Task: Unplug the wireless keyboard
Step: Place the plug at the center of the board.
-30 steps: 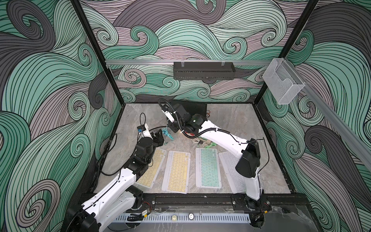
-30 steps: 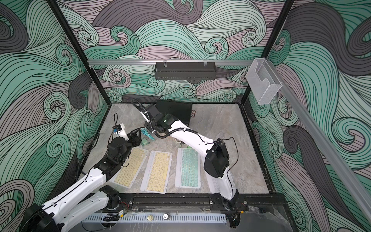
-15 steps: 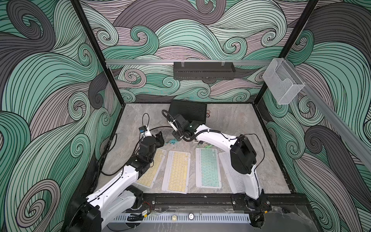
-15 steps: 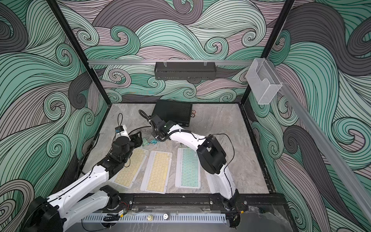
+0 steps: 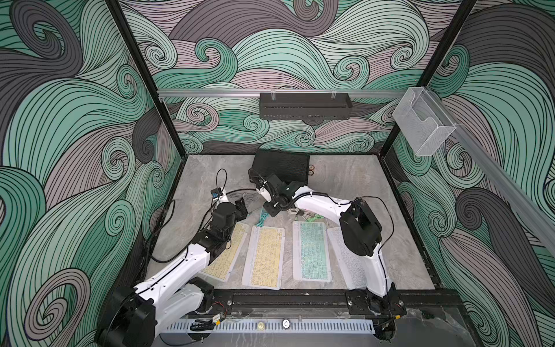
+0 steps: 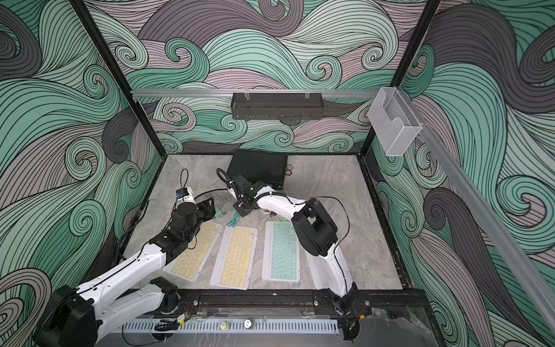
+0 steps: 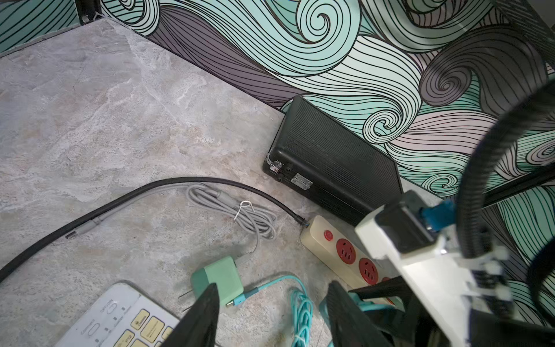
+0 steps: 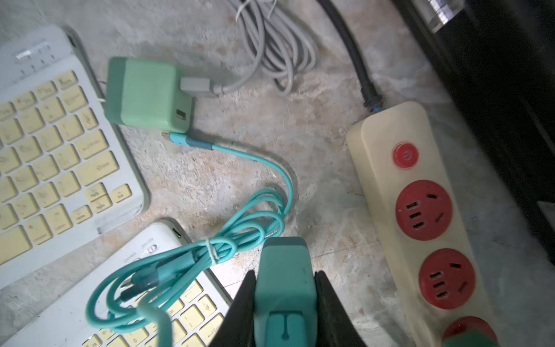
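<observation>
The right gripper lowers the teal charger block [image 8: 283,255] between the bundled teal cable and the power strip next and releases it, since bare tabletop lies below there.
My right gripper [image 8: 284,274] is shut on a teal charger block [image 8: 283,255], held just above the far end of a yellow-keyed keyboard [image 8: 192,318]. A bundled teal cable [image 8: 240,228] lies across that keyboard's corner; its USB plug rests loose beside a green charger [image 8: 147,94] on the table. My left gripper [image 7: 271,288] is open over the green charger [image 7: 217,278] and the teal cable [image 7: 301,315], touching neither. In both top views the two grippers [image 5: 241,207] [image 6: 244,207] sit close together behind the row of keyboards [image 5: 265,258].
A beige power strip [image 8: 378,132] with red sockets lies beside a black box [image 5: 280,166] at the back. A grey coiled cable [image 7: 240,210] runs into the green charger. A second yellow keyboard [image 5: 226,252], a teal one [image 5: 310,251] and a white one [image 5: 345,261] lie in front.
My right gripper has come down and nearer with the teal charger, from raised behind the keyboards to just over them. The left arm has shifted only slightly.
</observation>
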Tool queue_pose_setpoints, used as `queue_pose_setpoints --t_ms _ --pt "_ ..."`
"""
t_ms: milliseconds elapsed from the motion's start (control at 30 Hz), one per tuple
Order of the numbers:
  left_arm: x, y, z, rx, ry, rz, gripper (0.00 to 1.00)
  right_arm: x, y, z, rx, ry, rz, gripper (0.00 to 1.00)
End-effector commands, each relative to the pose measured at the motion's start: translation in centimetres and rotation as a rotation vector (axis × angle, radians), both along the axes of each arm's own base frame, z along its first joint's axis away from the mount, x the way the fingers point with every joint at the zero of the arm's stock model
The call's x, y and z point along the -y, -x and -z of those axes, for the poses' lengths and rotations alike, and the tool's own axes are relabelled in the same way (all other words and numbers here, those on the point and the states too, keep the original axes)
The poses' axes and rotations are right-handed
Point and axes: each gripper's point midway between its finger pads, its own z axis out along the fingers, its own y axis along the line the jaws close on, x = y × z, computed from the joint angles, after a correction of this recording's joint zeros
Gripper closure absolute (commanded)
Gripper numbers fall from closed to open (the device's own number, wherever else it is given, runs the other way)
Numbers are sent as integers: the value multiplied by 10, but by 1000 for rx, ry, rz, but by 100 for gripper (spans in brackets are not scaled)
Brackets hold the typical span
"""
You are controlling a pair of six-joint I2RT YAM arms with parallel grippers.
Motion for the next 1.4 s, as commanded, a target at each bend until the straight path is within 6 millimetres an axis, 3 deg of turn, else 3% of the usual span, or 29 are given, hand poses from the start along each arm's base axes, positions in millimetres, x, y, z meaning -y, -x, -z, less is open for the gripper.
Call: queue_pose_setpoints --t_ms 0,233,367,533,667,900,1167,1367 --pt "3 -7 -16 19 20 3 41 -1 5 11 -69 3 -25 100" --pt "4 -7 -14 13 22 6 41 -13 15 18 -147 -34 -65 94" --pt "4 -8 -13 7 23 5 41 -27 27 14 -205 -102 -110 87" --pt "3 -9 -12 6 23 4 41 -34 27 9 -214 -129 -122 82" --pt "3 -9 -12 4 24 2 41 -23 14 11 -158 -62 -86 66" --pt "4 -10 -10 -7 26 4 41 -1 -3 9 -118 -18 -53 48" --pt "3 -10 -9 -8 27 2 41 -1 -9 -1 -101 -34 -70 36" --pt "3 -11 -8 -13 30 2 41 -5 -14 -21 -83 -73 -58 35"
